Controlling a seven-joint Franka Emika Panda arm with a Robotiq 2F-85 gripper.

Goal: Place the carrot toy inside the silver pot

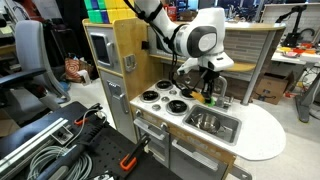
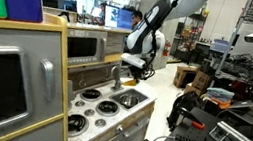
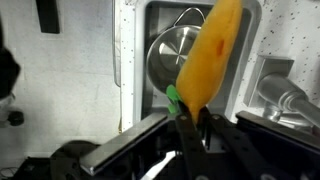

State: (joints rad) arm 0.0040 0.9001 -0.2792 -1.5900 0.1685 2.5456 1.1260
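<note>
Next, my gripper turns and moves down toward the pot, since the carrot toy still hangs above the rim of the open silver pot (image 3: 176, 53) in the sink basin (image 3: 250, 40).
In the wrist view my gripper (image 3: 187, 118) is shut on the carrot toy (image 3: 208, 55), a yellow-orange toy with a green leafy end by the fingertips. It hangs above the silver pot (image 3: 172, 52), which sits in the sink basin (image 3: 250, 40). In both exterior views the gripper (image 1: 211, 92) (image 2: 139, 70) hovers over the toy kitchen's counter. The carrot shows as a small orange spot (image 1: 213, 97). In the exterior views the pot is visible in the sink basin.
The toy kitchen has a stove with several black burners (image 1: 158, 97) (image 2: 97, 101), a sink basin (image 1: 213, 124), a faucet (image 2: 115, 76) and a microwave (image 1: 101, 47). A metal faucet part (image 3: 285, 95) shows at the right of the wrist view. Cables and black tools lie on a black table (image 1: 50, 145).
</note>
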